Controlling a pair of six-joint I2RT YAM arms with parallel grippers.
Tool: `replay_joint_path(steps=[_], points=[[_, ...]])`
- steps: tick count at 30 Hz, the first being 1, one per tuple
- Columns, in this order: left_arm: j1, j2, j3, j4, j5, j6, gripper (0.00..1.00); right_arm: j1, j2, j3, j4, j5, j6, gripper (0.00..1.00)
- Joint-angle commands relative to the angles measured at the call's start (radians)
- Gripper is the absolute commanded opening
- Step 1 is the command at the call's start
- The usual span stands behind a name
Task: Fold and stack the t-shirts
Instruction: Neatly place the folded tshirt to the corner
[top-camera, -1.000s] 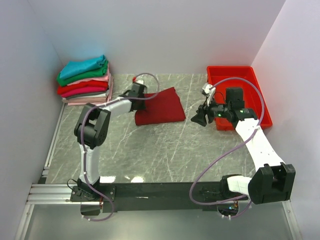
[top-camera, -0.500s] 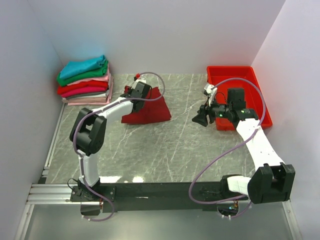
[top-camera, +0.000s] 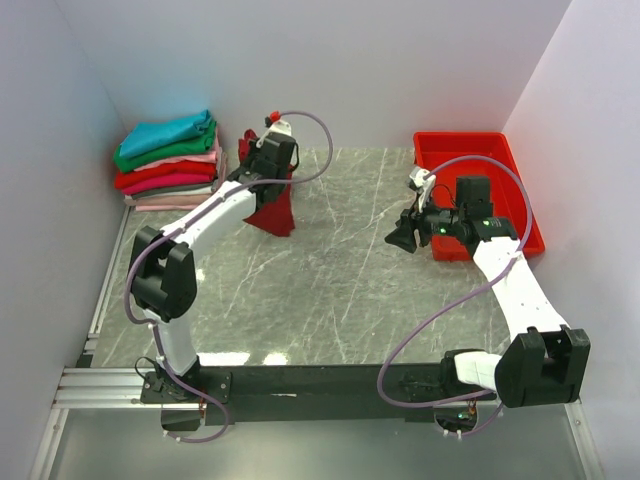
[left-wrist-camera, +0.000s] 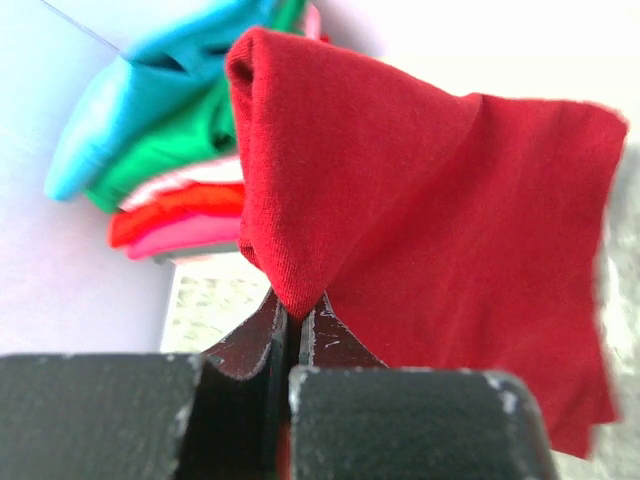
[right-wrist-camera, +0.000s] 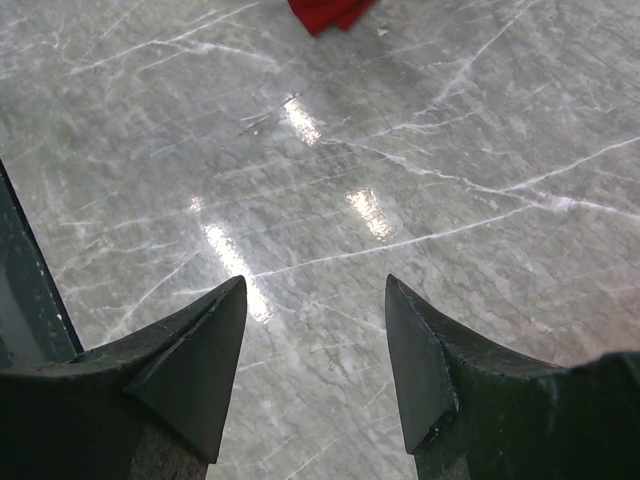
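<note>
I should lift my left gripper next and bring the dark red t-shirt (top-camera: 275, 213) over the teal t-shirt on top (top-camera: 168, 135), because it hangs low beside the stack. Then I should lower it and let it go.
My left gripper (top-camera: 268, 172) is shut on the folded dark red t-shirt (top-camera: 275, 213), which hangs from it just above the table, right of the stack. In the left wrist view the cloth (left-wrist-camera: 440, 220) is pinched between the closed jaws of my left gripper (left-wrist-camera: 294, 318). The stack of folded t-shirts (top-camera: 168, 160), teal on top, then green, pink, red, magenta and grey, sits at the back left and shows behind the cloth (left-wrist-camera: 160, 130). My right gripper (top-camera: 400, 235) is open and empty above the table, left of the tray; it shows open in its wrist view (right-wrist-camera: 315, 300).
A bright red plastic tray (top-camera: 478, 165) stands at the back right. White walls close in the left, back and right. A corner of the red cloth (right-wrist-camera: 325, 12) shows at the top of the right wrist view above bare marble (right-wrist-camera: 350, 170).
My left gripper has lifted the dark red t-shirt off the table and carried it left and back toward the stack; it went from lying flat to hanging bunched. The right arm has barely moved.
</note>
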Motion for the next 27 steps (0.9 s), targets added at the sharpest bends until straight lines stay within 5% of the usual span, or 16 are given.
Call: replay_joint_path(steps=[1, 27], points=[[0.017, -0.018, 0.107, 0.074, -0.072, 0.107, 0.0, -0.012, -0.027, -0.005, 0.011, -0.017, -0.006, 0.64], [0.118, 0.126, 0.61, 0.316, -0.142, 0.505, 0.0, -0.018, -0.049, -0.005, -0.013, -0.078, -0.026, 0.64]])
